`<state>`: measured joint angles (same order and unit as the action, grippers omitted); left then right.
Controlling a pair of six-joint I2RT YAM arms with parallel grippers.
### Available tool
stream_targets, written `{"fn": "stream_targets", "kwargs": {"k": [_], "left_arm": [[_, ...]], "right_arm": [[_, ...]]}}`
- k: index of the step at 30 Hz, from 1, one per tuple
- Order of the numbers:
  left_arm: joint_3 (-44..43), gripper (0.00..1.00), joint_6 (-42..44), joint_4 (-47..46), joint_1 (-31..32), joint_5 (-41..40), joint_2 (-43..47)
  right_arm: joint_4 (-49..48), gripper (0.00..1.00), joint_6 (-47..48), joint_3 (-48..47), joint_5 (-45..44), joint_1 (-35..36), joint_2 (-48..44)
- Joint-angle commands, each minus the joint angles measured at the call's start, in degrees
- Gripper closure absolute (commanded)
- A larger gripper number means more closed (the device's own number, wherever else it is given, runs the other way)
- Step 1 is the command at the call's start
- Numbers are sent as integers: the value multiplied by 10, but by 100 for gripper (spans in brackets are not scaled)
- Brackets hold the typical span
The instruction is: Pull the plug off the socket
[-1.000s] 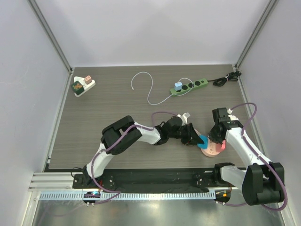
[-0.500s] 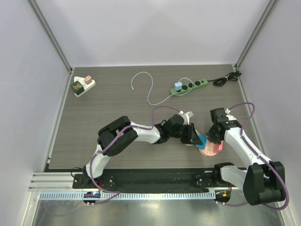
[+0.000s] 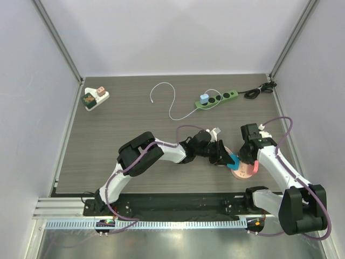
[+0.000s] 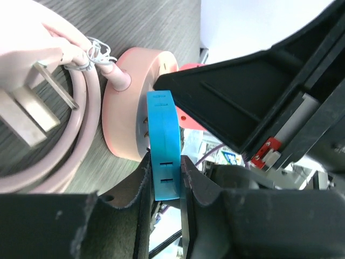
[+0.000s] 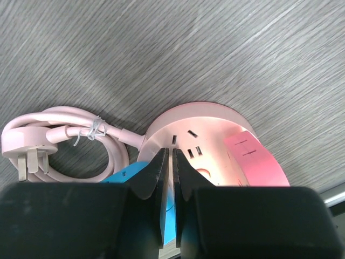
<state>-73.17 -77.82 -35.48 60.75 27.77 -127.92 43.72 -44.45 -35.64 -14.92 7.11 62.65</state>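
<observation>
My left gripper pulls the blue plug up off the socket next, left in the top view, then down where the table lies bare (image 3: 198,171).
A round pink socket (image 3: 243,171) lies near the table's front right. It has a blue plug (image 3: 233,161) on its left side and a pink plug (image 3: 255,166) on its right. My left gripper (image 3: 226,157) is shut on the blue plug (image 4: 163,145), which stands against the socket's face (image 4: 126,108). I cannot tell whether its prongs are still in. My right gripper (image 5: 172,156) is shut and empty. Its tips rest on the socket's top (image 5: 215,135), between the blue plug (image 5: 121,175) and the pink plug (image 5: 256,159).
The socket's coiled pink cord (image 5: 64,135) and its wall plug (image 4: 38,102) lie just left of the socket. A green power strip (image 3: 215,100) with a blue plug and white cable lies at the back. A small white adapter block (image 3: 95,97) sits at the back left.
The left gripper, blue plug and socket shifted slightly left, then back right by a little. The right gripper stayed on the socket.
</observation>
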Motion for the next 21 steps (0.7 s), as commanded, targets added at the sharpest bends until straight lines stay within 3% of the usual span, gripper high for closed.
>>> {"fn": "stream_targets", "kwargs": {"k": [1,5,10,12,16,21], "left_arm": [[-38,100,-24,16,1,-12,86],[-18,100,-36,8,-10,-31,114],[-13,100,-96,-247,-13,0,68],[-19,100,-88,-285,-11,10,57],[-15,100,-71,-208,-12,9,64],[1,100,44,59,-12,-3,135]], "right_arm": [[17,86,-14,11,20,6,11],[17,86,-16,12,19,5,13],[16,86,-14,12,24,6,23],[16,86,-13,13,26,7,20],[15,86,-13,12,23,6,14],[17,86,-14,8,22,6,8]]}}
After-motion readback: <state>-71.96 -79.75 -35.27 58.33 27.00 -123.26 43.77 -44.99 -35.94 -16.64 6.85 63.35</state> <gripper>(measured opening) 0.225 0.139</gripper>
